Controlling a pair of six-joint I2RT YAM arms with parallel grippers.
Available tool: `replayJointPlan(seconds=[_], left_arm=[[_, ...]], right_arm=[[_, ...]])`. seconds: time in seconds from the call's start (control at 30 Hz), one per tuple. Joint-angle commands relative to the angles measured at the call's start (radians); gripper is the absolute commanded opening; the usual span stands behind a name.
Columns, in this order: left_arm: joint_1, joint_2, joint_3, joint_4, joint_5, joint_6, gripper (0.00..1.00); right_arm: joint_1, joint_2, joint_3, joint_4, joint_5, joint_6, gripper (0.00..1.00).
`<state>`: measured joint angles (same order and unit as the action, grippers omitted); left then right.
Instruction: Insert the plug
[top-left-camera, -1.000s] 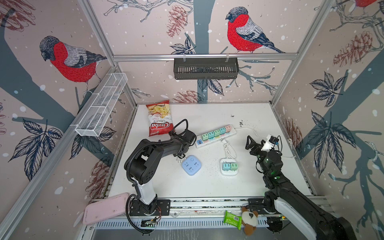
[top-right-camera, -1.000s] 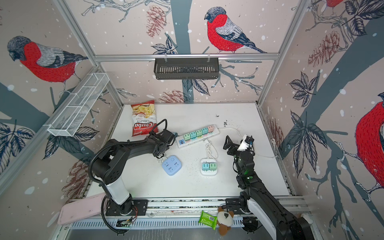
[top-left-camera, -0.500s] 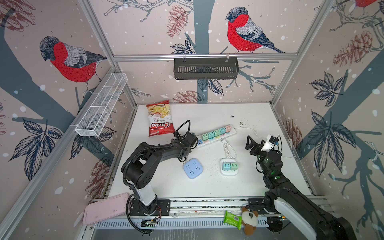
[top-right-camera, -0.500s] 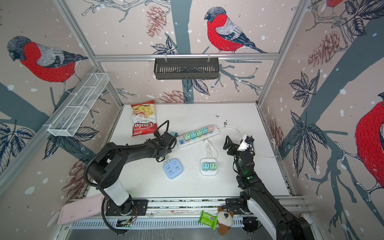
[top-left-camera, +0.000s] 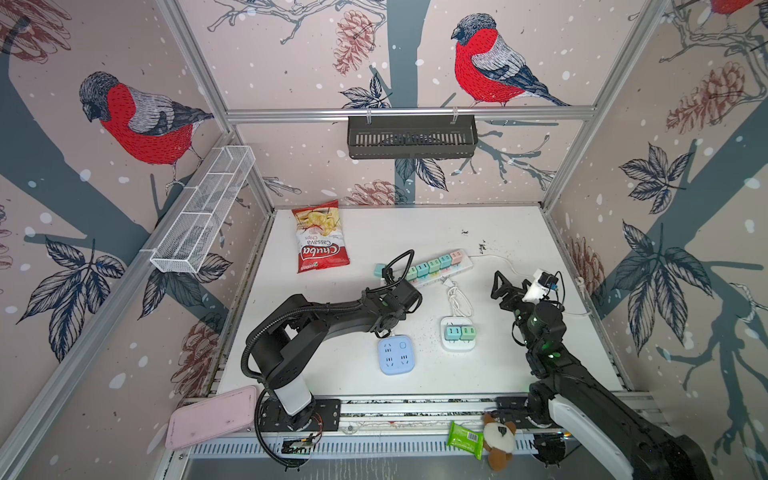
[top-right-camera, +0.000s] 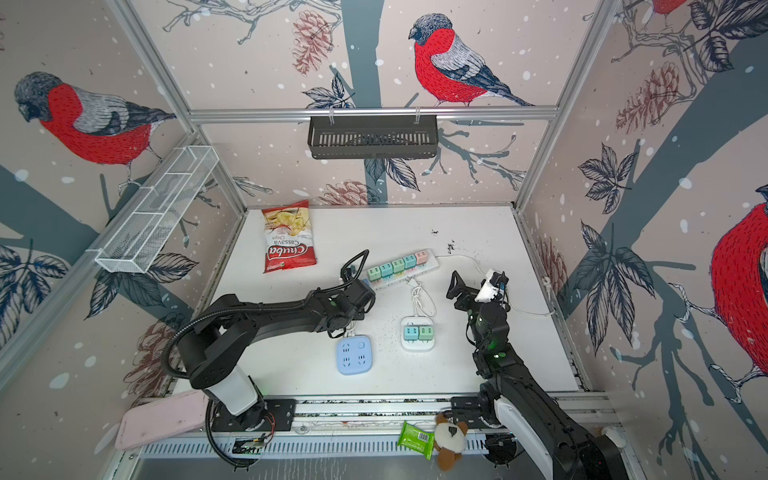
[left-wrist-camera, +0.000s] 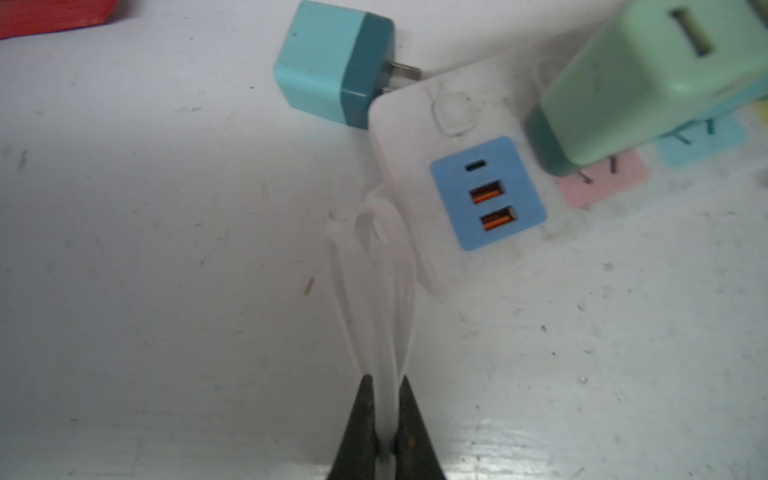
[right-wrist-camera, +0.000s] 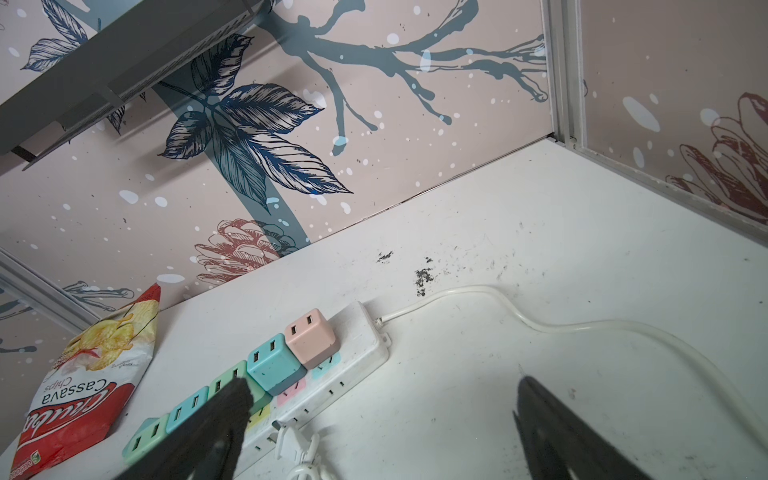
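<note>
The bare tabletop by the power strip's USB end (left-wrist-camera: 488, 324) is beside the left gripper, so the left gripper needs to move sideways toward it next and let go of the thin white cable (left-wrist-camera: 380, 316) there.
My left gripper (left-wrist-camera: 384, 379) is shut on a thin white cable (left-wrist-camera: 380, 316), pinched between the two black fingertips. The cable runs, blurred, towards the USB end (left-wrist-camera: 488, 193) of the white power strip (top-left-camera: 432, 268); I cannot make out its plug. In both top views the left wrist (top-left-camera: 395, 303) hangs just behind the blue socket cube (top-left-camera: 396, 356) and hides the jaws. A loose teal adapter (left-wrist-camera: 332, 62) lies on its side against the strip's corner. My right gripper (right-wrist-camera: 380, 384) is open and empty, raised right of the strip.
Several pastel adapters (right-wrist-camera: 309, 336) sit in the strip. A small white socket (top-left-camera: 458, 333) holds two adapters, and its coiled cord (top-left-camera: 457, 299) ends near the strip. A chips bag (top-left-camera: 320, 237) lies at the back left. The strip's own cable (right-wrist-camera: 582, 328) trails right.
The left arm has swung right and forward, towards the strip's near end. The blue socket cube has slid right and towards the front with it. The right arm has not moved.
</note>
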<state>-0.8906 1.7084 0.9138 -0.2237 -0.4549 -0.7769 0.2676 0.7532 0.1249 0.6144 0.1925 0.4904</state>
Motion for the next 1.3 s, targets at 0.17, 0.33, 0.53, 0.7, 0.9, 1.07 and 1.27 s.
replayJointPlan(seconds=[0.17,0.33,0.53,0.7,0.9,1.07,1.27], left_arm=[[-0.054,0.047,0.065,0.034,0.022,0.056,0.0],[-0.054,0.033,0.058,0.042,0.009,0.049,0.68],[-0.054,-0.054,0.028,0.067,0.014,0.086,0.71],[-0.054,-0.181,-0.013,0.096,-0.02,0.122,0.74],[-0.047,-0.328,-0.067,0.034,-0.263,0.03,0.74],[0.037,-0.388,-0.132,0.136,-0.22,0.104,0.74],[0.191,-0.352,-0.116,0.153,-0.078,0.072,0.74]], right_arm=[[0.001,-0.001,0.004,0.023,0.0,-0.009,1.0],[0.001,-0.001,0.002,0.022,0.0,-0.01,1.0],[0.001,-0.001,0.002,0.022,-0.001,-0.009,1.0],[0.0,-0.001,0.003,0.023,-0.001,-0.01,1.0],[0.001,0.0,0.003,0.022,-0.001,-0.01,1.0],[0.001,0.003,0.004,0.024,-0.002,-0.01,1.0],[0.001,0.005,0.005,0.028,-0.004,-0.01,1.0]])
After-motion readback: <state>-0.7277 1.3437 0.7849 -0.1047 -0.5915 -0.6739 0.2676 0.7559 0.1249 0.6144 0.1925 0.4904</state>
